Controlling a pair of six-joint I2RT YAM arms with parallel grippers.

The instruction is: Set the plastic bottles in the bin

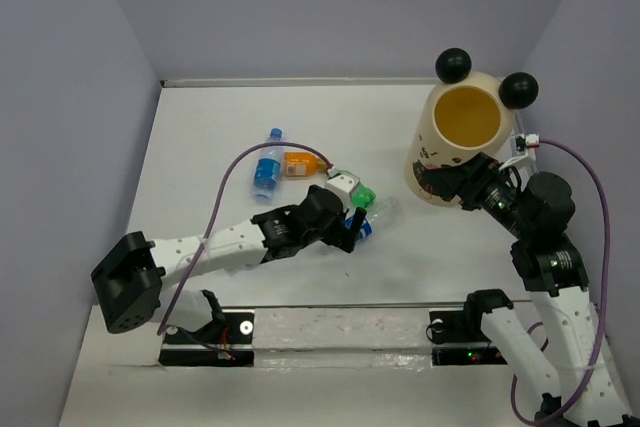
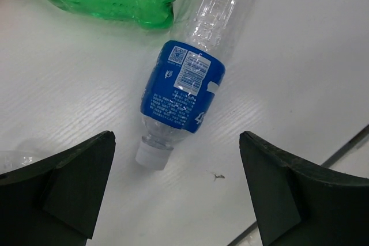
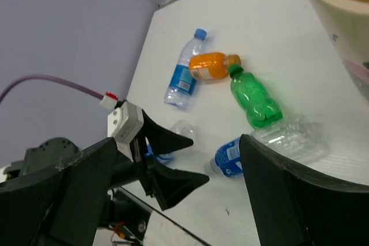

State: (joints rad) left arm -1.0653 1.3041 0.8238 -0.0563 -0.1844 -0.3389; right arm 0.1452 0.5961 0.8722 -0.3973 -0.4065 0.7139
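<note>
The left gripper moves down and shifts past the white cap, onto the clear bottle's blue label (image 1: 362,228) (image 2: 183,87) next.
A clear bottle with a blue label (image 2: 183,87) lies on the white table, cap toward my left gripper (image 2: 176,191). The gripper is open and empty just above it. The same bottle shows in the top view (image 1: 374,217) and the right wrist view (image 3: 262,142). A green bottle (image 1: 364,196) lies beside it. An orange bottle (image 1: 302,163) and another clear blue-labelled bottle (image 1: 267,167) lie further back. A third clear bottle (image 3: 183,131) lies partly under the left gripper (image 1: 352,232). The cream bin (image 1: 465,137) stands at the right rear. My right gripper (image 1: 445,182) is open and empty by the bin's near side.
Grey walls close in the table on the left, back and right. A purple cable (image 1: 235,172) arcs over the table from the left arm. A metal rail (image 1: 340,332) carries the arm bases at the near edge.
</note>
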